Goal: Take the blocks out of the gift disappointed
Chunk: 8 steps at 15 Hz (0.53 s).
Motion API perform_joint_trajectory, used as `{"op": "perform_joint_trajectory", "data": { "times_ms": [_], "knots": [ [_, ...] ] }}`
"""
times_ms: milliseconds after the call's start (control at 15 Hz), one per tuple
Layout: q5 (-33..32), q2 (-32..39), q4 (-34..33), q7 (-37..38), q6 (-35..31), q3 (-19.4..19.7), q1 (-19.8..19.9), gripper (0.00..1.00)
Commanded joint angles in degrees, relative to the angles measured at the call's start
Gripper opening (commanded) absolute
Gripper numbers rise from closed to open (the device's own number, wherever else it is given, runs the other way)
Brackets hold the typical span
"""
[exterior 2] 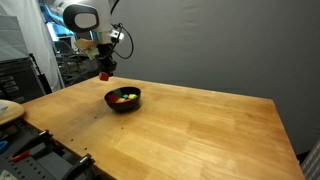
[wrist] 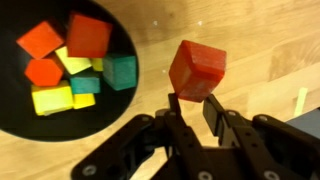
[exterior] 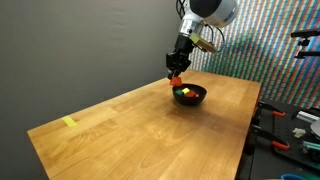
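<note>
The larger red-orange block needs to go farther from the bowl's rim and lower next, so my gripper can let go of it on top of the table, because bare wood lies clear beside the bowl.
The black bowl sits at the upper left of the wrist view and holds several small blocks: red, yellow and two green. It also shows in both exterior views on the wooden table. My gripper is shut on a red block and holds it above the bare table beside the bowl. In the exterior views the gripper hangs a little above and next to the bowl, with the red block at its tips.
A flat yellow tape strip lies near one corner of the table. Tools and clutter stand past the table's edge. A shelf and rack stand beside the table.
</note>
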<state>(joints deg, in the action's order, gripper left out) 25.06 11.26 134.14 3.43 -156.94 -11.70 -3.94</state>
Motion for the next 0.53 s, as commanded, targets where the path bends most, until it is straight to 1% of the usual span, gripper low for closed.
{"op": "perform_joint_trajectory", "data": {
  "times_ms": [0, 67, 200, 333, 400, 467],
  "knots": [
    [-11.6, 4.2, 1.0, 7.1, -10.3, 0.1, -8.9, 0.14],
    [-17.0, 6.5, 0.8, 10.5, -13.2, 1.6, -12.2, 0.14],
    [-27.0, 10.8, -0.2, 16.7, -17.9, 10.0, -22.7, 0.13],
    [-37.0, 15.0, -2.6, 23.2, -21.4, 19.0, -32.0, 0.13],
    [-41.3, 16.5, -4.1, 26.3, -22.4, 23.4, -36.0, 0.55],
    [-44.3, 17.8, -5.9, 28.5, -22.4, 27.9, -40.1, 0.57]
  ]
}}
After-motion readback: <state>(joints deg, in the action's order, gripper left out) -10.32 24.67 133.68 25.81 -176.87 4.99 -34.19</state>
